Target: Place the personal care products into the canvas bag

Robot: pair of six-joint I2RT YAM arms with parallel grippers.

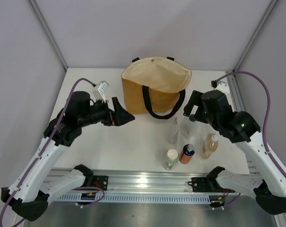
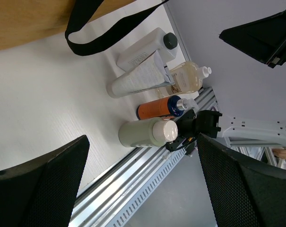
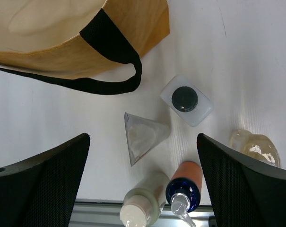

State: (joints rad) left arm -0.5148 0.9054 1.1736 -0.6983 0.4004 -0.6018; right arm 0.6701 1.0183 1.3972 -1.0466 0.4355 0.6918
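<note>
The bottle's flat sides are at an angle to my right gripper's fingers, so my right gripper will next turn and go down around the black-capped bottle's body point(image 1: 189, 127) point(image 3: 195, 112), which stands below it.
The mustard-tan canvas bag point(image 1: 154, 87) stands open at the back centre, with its black handle hanging down the front. Five bottles stand in front of it: a slim clear tube point(image 1: 174, 131), a small black-capped bottle point(image 1: 186, 128), a white-capped bottle point(image 1: 170, 159), an orange dark-capped bottle point(image 1: 186, 153) and a rounded yellowish bottle point(image 1: 210, 145). My left gripper point(image 1: 125, 116) is open and empty, left of the bag. My right gripper point(image 1: 192, 109) is open and empty, above the bottles by the bag's right side. The right wrist view shows the tube point(image 3: 143, 135) and black-capped bottle point(image 3: 186, 100) below.
A metal rail point(image 1: 147, 182) runs along the table's near edge, close to the white-capped and orange bottles. White walls enclose the table at the back and sides. A small white connector point(image 1: 102, 88) is mounted at my left arm's wrist.
</note>
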